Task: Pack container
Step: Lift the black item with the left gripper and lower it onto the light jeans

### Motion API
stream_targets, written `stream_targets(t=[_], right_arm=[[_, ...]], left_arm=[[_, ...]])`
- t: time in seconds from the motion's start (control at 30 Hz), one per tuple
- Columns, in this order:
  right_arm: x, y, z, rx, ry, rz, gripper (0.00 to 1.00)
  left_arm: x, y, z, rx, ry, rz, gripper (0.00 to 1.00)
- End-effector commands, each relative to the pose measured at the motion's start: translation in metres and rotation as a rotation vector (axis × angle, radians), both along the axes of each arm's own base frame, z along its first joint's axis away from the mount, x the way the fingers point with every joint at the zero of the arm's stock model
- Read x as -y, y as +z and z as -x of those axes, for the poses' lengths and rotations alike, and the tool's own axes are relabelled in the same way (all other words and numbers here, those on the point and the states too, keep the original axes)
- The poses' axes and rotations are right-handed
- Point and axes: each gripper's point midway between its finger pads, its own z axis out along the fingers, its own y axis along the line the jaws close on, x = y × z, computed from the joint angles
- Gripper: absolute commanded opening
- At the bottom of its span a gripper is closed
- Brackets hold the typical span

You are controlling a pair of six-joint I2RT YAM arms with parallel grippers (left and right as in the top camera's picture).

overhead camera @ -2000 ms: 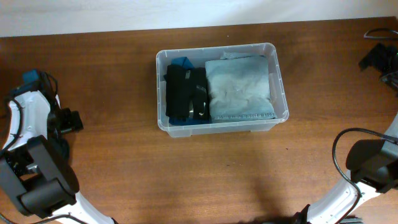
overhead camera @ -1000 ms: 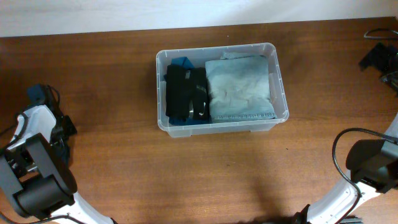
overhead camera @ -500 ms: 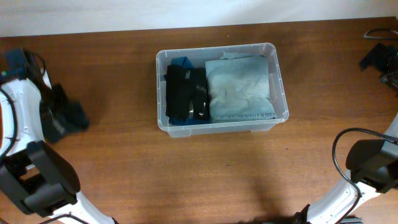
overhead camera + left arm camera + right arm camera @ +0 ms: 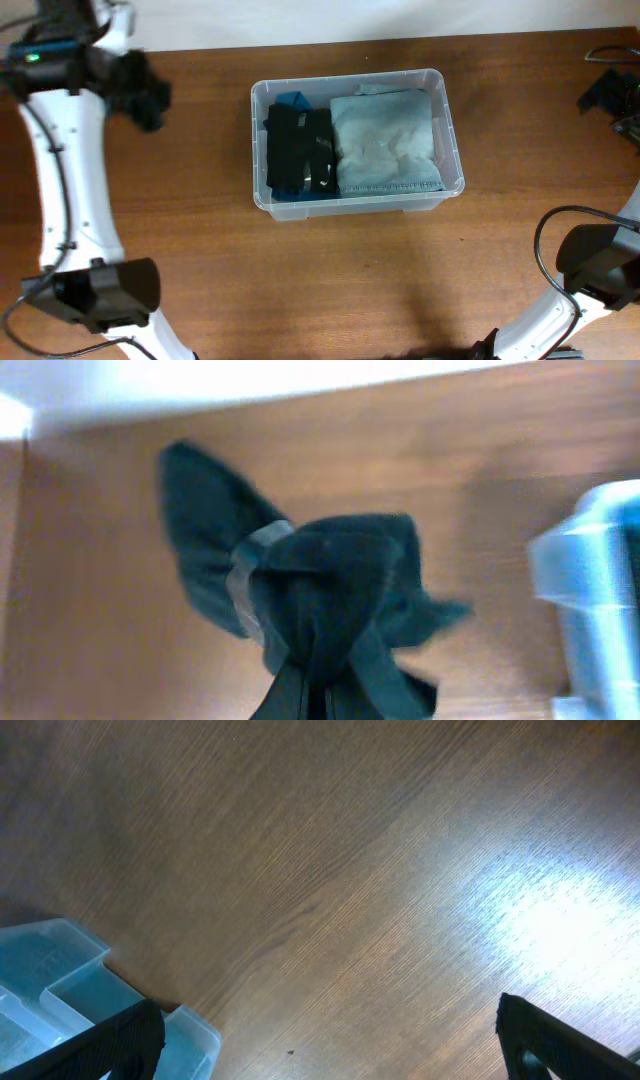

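Observation:
My left gripper should swing to the right in the overhead view next, then go down to let go over the folded grey-green cloth (image 4: 385, 140), because the cloth's flat top is clear.
The clear container (image 4: 447, 110) sits mid-table, holding a black garment (image 4: 297, 150), a blue item (image 4: 293, 100) and a folded pale grey-green cloth (image 4: 385, 140). My left gripper (image 4: 135, 82) hangs over the far left of the table, well left of the container, shut on a dark teal cloth (image 4: 150, 98). In the left wrist view that cloth (image 4: 320, 580) bunches out above the gripper (image 4: 320, 705), with the container's edge (image 4: 590, 590) blurred at the right. My right gripper (image 4: 325, 1025) is open above bare wood, with a container corner (image 4: 60, 1005) by its left finger.
The brown wooden table (image 4: 350, 290) ends at a white wall along the back. The left arm (image 4: 70, 190) stretches up the left side. The right arm (image 4: 598, 262) sits at the near right, with black cables (image 4: 610, 55) at the far right.
The left arm has swung from the near left of the table up to the far left, carrying the dark cloth with it. The right arm and the container have not moved.

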Motion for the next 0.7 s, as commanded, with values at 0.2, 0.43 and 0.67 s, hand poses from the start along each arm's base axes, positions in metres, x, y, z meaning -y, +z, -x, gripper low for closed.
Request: stream_targets(t=[0.2, 0.43, 0.67], right_arm=[[0.0, 0.002, 0.002, 0.004, -0.012, 0.001, 0.98], [0.0, 0.002, 0.002, 0.004, -0.012, 0.0, 0.99], [0.0, 0.002, 0.002, 0.004, -0.012, 0.001, 0.98]], left_arm=[[0.153, 0.036, -0.005, 0.141, -0.437, -0.155, 0.01], [0.251, 0.047, 0.014, 0.238, -0.681, -0.233, 0.01], [0.325, 0.019, 0.035, 0.22, -0.897, -0.295, 0.01]])
